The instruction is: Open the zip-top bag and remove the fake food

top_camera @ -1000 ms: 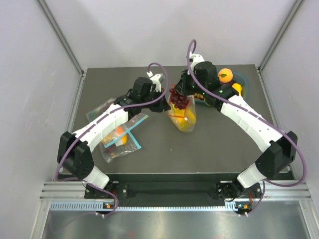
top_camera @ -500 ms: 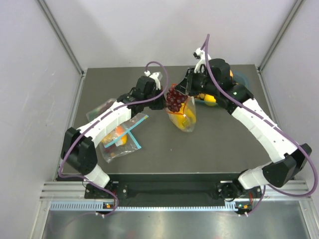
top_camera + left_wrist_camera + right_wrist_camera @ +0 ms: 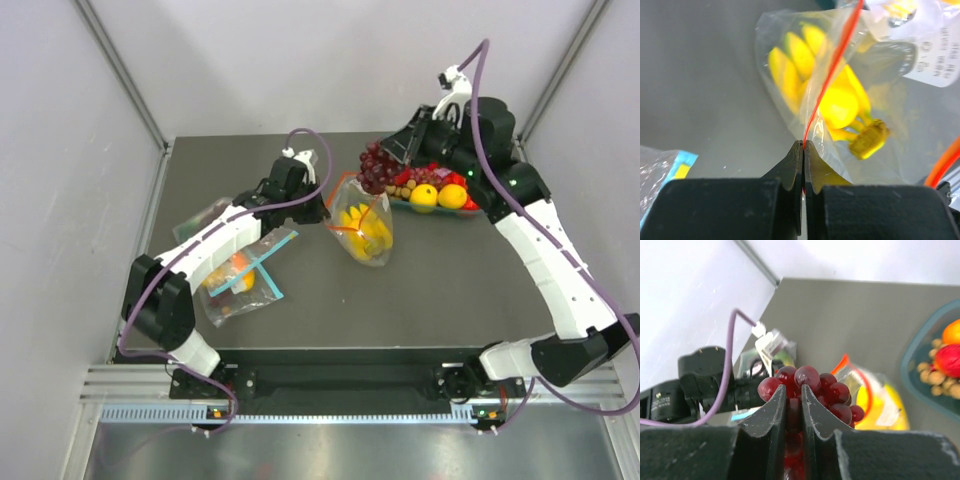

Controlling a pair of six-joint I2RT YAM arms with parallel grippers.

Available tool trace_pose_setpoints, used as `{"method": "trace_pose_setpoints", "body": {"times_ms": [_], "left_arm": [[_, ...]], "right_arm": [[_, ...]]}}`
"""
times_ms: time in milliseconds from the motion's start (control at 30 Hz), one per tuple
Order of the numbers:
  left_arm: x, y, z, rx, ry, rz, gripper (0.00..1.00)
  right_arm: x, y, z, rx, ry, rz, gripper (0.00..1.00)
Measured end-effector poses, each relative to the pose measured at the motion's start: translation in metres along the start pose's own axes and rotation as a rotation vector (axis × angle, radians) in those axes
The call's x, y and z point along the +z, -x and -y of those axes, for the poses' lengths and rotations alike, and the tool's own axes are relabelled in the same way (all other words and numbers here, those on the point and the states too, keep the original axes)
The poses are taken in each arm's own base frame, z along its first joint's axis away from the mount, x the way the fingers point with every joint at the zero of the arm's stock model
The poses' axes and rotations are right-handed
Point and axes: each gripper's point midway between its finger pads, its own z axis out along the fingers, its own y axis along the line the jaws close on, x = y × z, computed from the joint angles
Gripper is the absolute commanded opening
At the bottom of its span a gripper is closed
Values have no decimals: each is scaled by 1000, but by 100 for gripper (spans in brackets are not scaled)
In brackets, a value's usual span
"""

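Note:
The grape cluster [image 3: 815, 387] swings outward in my right gripper over the teal-rimmed tray next, then down by the orange for release, since other loose fruit is gathered there.
The clear zip-top bag [image 3: 366, 228] with the red-orange zip strip lies mid-table, mouth open, with the yellow banana bunch [image 3: 795, 60] and the lemon [image 3: 840, 105] inside. My left gripper [image 3: 328, 213] is shut on the bag's red zip edge [image 3: 832, 65]. My right gripper [image 3: 388, 162] is shut on the dark purple grape cluster [image 3: 815, 387] and holds it in the air above and right of the bag, clear of the mouth. The bag's white label [image 3: 939, 55] shows in the left wrist view.
A teal-rimmed tray [image 3: 478, 214] at the back right holds a lemon, an orange, red fruit and nuts. Two clear bags with teal-blue strips [image 3: 245, 280] lie under my left arm at the left.
My right gripper has lifted the grape cluster out of the bag and carried it up and to the right. The left gripper has kept its hold on the bag's edge.

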Motion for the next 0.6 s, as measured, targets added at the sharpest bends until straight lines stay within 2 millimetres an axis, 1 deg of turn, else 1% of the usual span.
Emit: {"method": "trace_pose_setpoints", "body": {"times_ms": [100, 133, 233, 300, 367, 467, 600], "left_arm": [[0, -4, -12, -6, 29, -12, 0], [-2, -4, -15, -6, 38, -10, 0], [-10, -3, -24, -1, 57, -7, 0], [-19, -1, -27, 8, 63, -1, 0], [-28, 2, -27, 18, 63, 11, 0], [-40, 7, -27, 30, 63, 29, 0], [-50, 8, -26, 36, 63, 35, 0]], "right_arm": [[-4, 18, 11, 0, -23, 54, 0], [-6, 25, 19, 0, -38, 77, 0], [-7, 41, 37, -8, -77, 127, 0], [-5, 49, 48, -26, -100, 155, 0], [3, 54, 62, -43, -127, 169, 0], [25, 51, 90, -64, -168, 156, 0], [61, 33, 139, -60, -236, 101, 0]]}}
